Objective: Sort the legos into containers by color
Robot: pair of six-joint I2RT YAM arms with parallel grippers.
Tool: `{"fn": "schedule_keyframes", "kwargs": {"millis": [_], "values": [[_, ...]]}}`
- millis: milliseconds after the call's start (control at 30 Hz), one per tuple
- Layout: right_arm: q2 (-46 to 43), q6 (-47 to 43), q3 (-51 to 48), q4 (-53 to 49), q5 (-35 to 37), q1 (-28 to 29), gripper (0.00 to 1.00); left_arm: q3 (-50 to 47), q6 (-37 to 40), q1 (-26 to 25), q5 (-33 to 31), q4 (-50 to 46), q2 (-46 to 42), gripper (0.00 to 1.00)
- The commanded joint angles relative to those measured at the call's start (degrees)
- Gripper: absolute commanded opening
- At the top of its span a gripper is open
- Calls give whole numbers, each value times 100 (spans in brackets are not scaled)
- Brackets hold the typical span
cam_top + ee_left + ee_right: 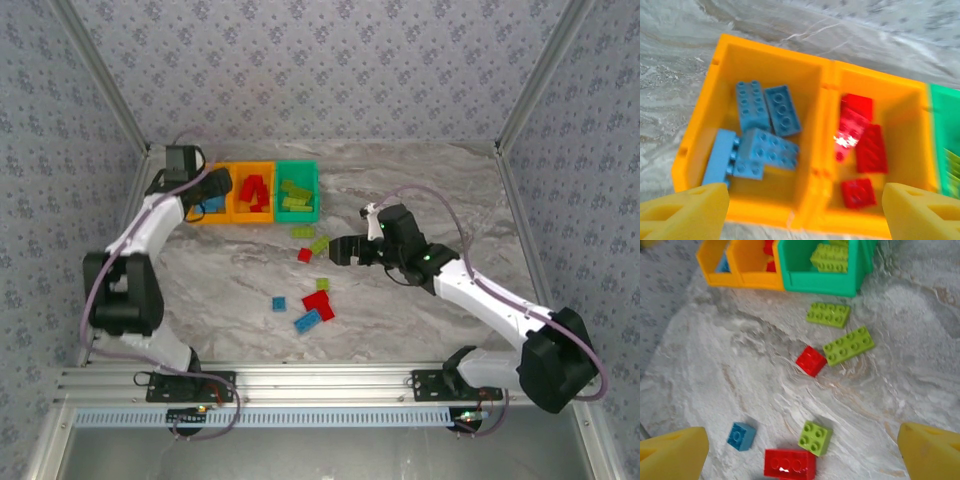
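Observation:
The lime brick beside the small red one slants across my right gripper's opening, so the gripper next turns and lowers, fingers astride its long sides.
Three joined containers stand at the back left: an orange bin (pixel 765 55) holding light blue legos (pixel 767 150), an orange bin (pixel 880 80) holding red legos (pixel 871 148), and a green bin (pixel 815 282) holding lime legos (pixel 830 257). My left gripper (pixel 805 210) hovers open over the wall between the two orange bins, with nothing in it. Loose legos lie mid-table: two lime bricks (pixel 828 314) (pixel 848 345), a red one (pixel 811 360), a small lime one (pixel 815 436), a small blue one (pixel 741 436) and a red one (pixel 790 463). My right gripper (pixel 802 455) hangs open above them, empty.
In the top view a long blue brick (pixel 307 320) and another red brick (pixel 326 312) lie nearest the front rail (pixel 320 380). Patterned walls close the table at the back and sides. Bare marble stretches to the right (pixel 450 200).

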Motion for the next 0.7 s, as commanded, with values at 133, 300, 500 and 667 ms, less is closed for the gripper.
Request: {"fn": "schedule_keyframes", "kwargs": {"millis": [133,300,500,667], "values": [[1271,-929,1147,-1037,529,519,100,-1861,135,-1789,-258,494,-2733,81],[2470,-1202,1910,-1163,785,347,99,-2847,759,-2759,-1164,779,-3504,86],[3844,-715,3011,-1352,1108,276,94,-3885,1101,-2795,-1388,1636,-3909,90],[4525,430,3613,-1571,1832,212,92,-4186,990,-2796,-1203,1983,-4110,93]]}}
